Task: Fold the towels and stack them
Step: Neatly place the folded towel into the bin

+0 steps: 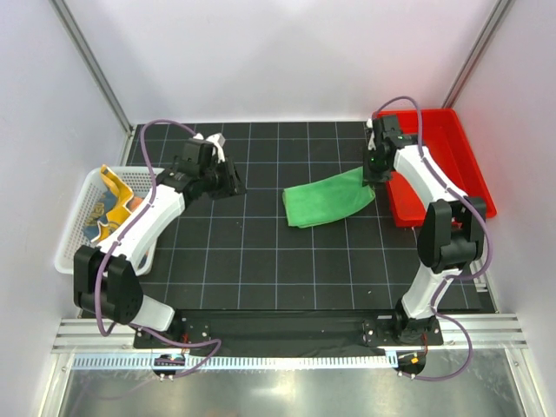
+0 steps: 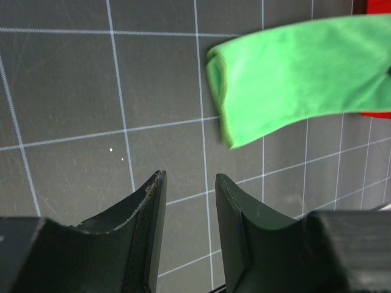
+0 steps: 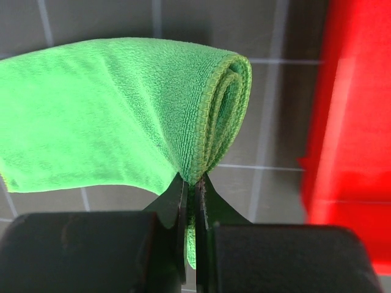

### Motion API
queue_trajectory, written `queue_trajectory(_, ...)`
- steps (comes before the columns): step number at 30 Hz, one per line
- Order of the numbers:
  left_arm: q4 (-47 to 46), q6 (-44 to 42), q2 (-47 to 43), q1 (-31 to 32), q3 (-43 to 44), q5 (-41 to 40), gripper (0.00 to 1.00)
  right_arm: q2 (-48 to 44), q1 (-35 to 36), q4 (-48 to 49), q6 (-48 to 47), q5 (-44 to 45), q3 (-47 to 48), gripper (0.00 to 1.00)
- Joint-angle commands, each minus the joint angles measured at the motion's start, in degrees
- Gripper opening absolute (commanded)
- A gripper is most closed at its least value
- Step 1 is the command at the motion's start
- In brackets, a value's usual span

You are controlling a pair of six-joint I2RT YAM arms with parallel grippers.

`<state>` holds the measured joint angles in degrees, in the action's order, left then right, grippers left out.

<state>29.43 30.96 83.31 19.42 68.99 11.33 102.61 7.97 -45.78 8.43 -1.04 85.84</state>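
The red bin's side [image 1: 454, 160] is right of my right gripper in the top view, so next I should carry the folded towel across the red bin's mat-side rim and let it go.
A green towel [image 1: 330, 198] is held folded above the black grid mat, stretched from the centre toward the right. My right gripper [image 1: 375, 170] is shut on its right end. In the right wrist view the folded layered edge of the green towel [image 3: 122, 116] is pinched between the jaws of the right gripper [image 3: 192, 181]. My left gripper [image 1: 230, 179] hovers over the mat left of the towel, open and holding nothing. The left wrist view shows the left gripper [image 2: 190, 177] a short way from the green towel's [image 2: 293, 79] left end. Yellow, blue and orange cloths lie crumpled in the white basket.
The white basket [image 1: 76, 252] stands at the mat's left edge, beside the left arm. A red bin [image 1: 452, 148] sits at the right, just behind the right gripper, and shows as the red bin [image 3: 348, 122] in the right wrist view. White walls enclose the workspace.
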Motion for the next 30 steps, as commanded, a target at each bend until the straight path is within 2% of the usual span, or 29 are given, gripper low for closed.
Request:
queue_trajectory(1,1.1,-1.8,-0.4,-0.1,2.2,1.8,0.41,-1.5,-2.6,-3.8,-3.3,4.1,5.2,0.01)
queue_trajectory(5,1.5,-2.0,0.1,-0.1,2.6,2.6,0.41,0.6,-4.9,-5.9,-5.4,5.0,9.1,0.01)
queue_trajectory(14,1.0,-1.3,1.9,-0.7,3.5,5.2,0.41,2.6,-9.5,-8.0,-10.9,13.0,14.3,0.01)
queue_trajectory(18,0.5,-1.1,2.2,-1.0,3.5,6.9,0.41,3.6,-13.6,-7.0,-11.4,14.5,16.0,0.01)
queue_trajectory(30,-0.1,-1.1,2.6,-1.0,2.6,9.0,0.41,8.5,-19.2,-3.7,-13.3,21.3,21.5,0.01)
